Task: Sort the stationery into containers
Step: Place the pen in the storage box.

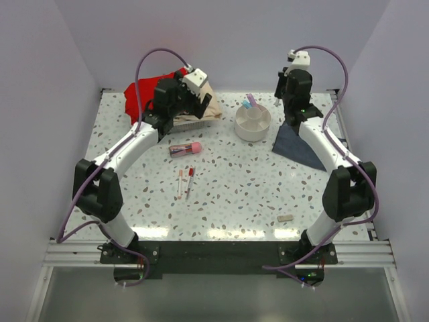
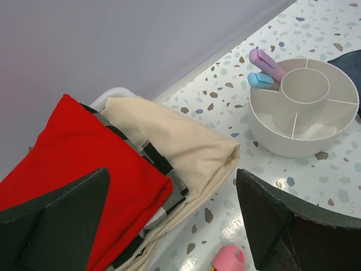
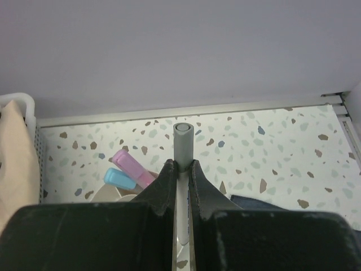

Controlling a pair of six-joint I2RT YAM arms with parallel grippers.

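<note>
I should move the white pen in my right gripper down over the outer section beside the pink marker next, because that section is empty.
The white round organiser (image 1: 253, 122) (image 2: 304, 110) stands at the back of the table, with a pink marker (image 2: 266, 63) (image 3: 132, 166) and a blue marker (image 2: 259, 80) (image 3: 118, 178) standing in its outer ring. My right gripper (image 1: 280, 90) (image 3: 181, 169) hangs just right of it, shut on a white pen with a grey cap (image 3: 183, 141). My left gripper (image 1: 194, 106) (image 2: 172, 226) is open over the folded cloths, holding nothing. On the table lie a pink-capped clear tube (image 1: 186, 148) (image 2: 230, 258), two red-and-white pens (image 1: 185, 181) and a beige eraser (image 1: 285, 218).
A red cloth (image 1: 141, 97) (image 2: 73, 158) and a beige cloth (image 1: 206, 107) (image 2: 180, 144) lie stacked in a white tray at the back left. A dark blue-grey cloth (image 1: 298, 144) (image 3: 254, 202) lies right of the organiser. Walls close in the back and both sides.
</note>
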